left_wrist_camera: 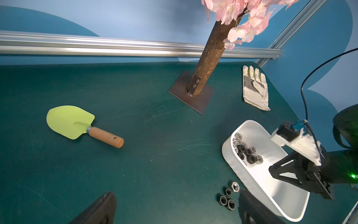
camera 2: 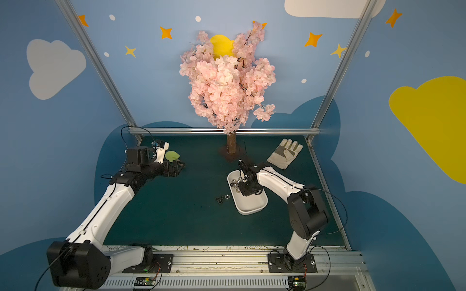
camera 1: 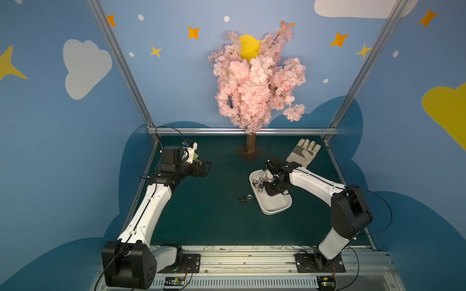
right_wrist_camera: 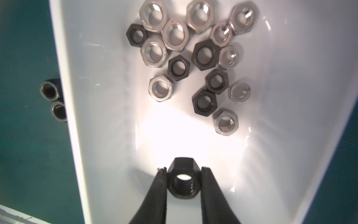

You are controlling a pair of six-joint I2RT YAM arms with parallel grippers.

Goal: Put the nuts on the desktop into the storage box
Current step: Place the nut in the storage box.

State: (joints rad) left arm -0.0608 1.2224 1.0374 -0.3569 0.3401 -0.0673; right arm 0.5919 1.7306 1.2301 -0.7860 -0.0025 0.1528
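Note:
My right gripper holds the nut. Next, it needs to carry the nut outward to a bare gap in the cluster's near edge [right_wrist_camera: 182, 96], lower it and let it go.
The white storage box [camera 1: 274, 206] lies on the dark green desktop [camera 1: 206, 221], right of centre. My right gripper [right_wrist_camera: 183, 169] hangs over the box's inside and is shut on a dark hex nut [right_wrist_camera: 183, 180]. The nut is pinched by its flats above the white floor. Several silver and dark nuts [right_wrist_camera: 203, 56] lie clustered in the far half of the box. Several more nuts [left_wrist_camera: 228, 195] sit together on the desktop just outside the box's left wall. My left gripper [left_wrist_camera: 177, 213] is open and holds nothing, hovering at the back left, far from the box.
A beige work glove [camera 1: 303, 152] lies at the back right, behind the box. A blossom tree's trunk on a square base plate [camera 1: 251, 147] stands at the back centre. A green trowel [left_wrist_camera: 71, 122] lies at the back left. Aluminium rails [camera 1: 242, 131] edge the table.

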